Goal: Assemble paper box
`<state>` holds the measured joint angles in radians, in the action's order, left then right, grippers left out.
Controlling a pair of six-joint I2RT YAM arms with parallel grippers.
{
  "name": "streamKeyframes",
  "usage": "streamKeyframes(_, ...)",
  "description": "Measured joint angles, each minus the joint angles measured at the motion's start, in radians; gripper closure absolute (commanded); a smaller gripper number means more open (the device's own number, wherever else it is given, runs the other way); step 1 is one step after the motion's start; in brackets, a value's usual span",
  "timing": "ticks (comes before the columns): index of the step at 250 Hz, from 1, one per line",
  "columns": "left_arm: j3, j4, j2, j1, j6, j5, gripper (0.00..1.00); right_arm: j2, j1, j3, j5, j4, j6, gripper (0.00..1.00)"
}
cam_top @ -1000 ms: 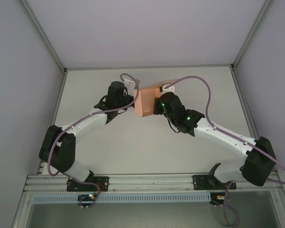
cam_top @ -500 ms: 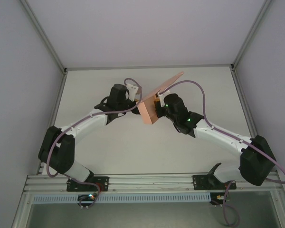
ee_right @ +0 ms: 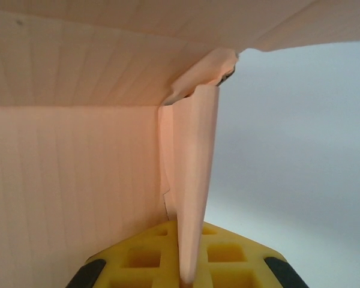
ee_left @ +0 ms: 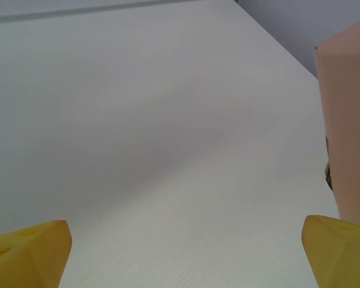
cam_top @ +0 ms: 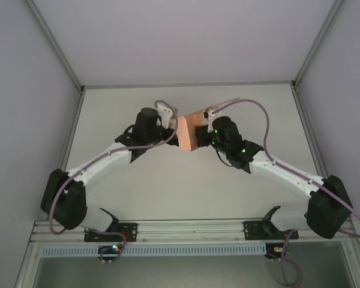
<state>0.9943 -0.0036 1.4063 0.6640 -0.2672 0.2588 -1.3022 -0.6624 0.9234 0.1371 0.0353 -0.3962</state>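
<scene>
The tilted paper box turns level in my right gripper next and goes down and back onto the table. The right gripper then releases the box's side, since bare table lies below.
The salmon-pink paper box (cam_top: 188, 131) is held up off the white table (cam_top: 168, 180) at the centre back, partly folded, one thin flap (cam_top: 225, 104) sticking out to the upper right. My right gripper (cam_top: 203, 130) is shut on a wall of the paper box; in the right wrist view the card edge (ee_right: 192, 198) runs down between my yellow pads (ee_right: 144, 258). My left gripper (cam_top: 170, 120) stands open just left of the box. Its yellow fingertips (ee_left: 30, 249) sit far apart, with the box face (ee_left: 348, 120) at the right.
Grey enclosure walls (cam_top: 24, 120) and metal frame posts ring the table. A rail (cam_top: 186, 231) with both arm bases runs along the near edge. Bare tabletop (ee_left: 138, 120) stretches ahead of the left gripper.
The right gripper has turned the box slightly, still holding it up off the table. The left arm has drawn back slightly from the box, its gripper open.
</scene>
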Motion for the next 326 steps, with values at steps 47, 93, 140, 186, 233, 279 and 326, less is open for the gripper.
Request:
streamKeyframes(47,-0.116,-0.165,-0.229,0.059,-0.053,-0.219,0.0,0.032,-0.003,-0.053,0.203,-0.103,-0.003,1.0)
streamKeyframes(93,-0.274,-0.362,-0.422,-0.12,-0.184,-0.377,0.0,-0.014,0.01,-0.136,0.27,-0.232,-0.04,1.0)
streamKeyframes(140,-0.353,-0.436,-0.531,-0.209,-0.212,-0.411,0.0,-0.224,0.008,-0.095,0.268,-0.294,-0.096,1.0)
streamKeyframes(186,-0.354,-0.416,-0.512,-0.215,-0.212,-0.383,0.0,-0.36,0.003,-0.056,0.248,-0.308,-0.148,0.99)
streamKeyframes(233,-0.354,-0.381,-0.477,-0.215,-0.204,-0.339,0.0,-0.409,-0.007,-0.005,0.245,-0.339,-0.187,0.73)
streamKeyframes(279,-0.354,-0.338,-0.457,-0.215,-0.183,-0.293,0.0,-0.386,-0.017,0.005,0.235,-0.366,-0.186,0.47)
streamKeyframes(326,-0.352,-0.294,-0.424,-0.215,-0.158,-0.235,0.0,-0.253,-0.016,0.005,0.214,-0.369,-0.163,0.24)
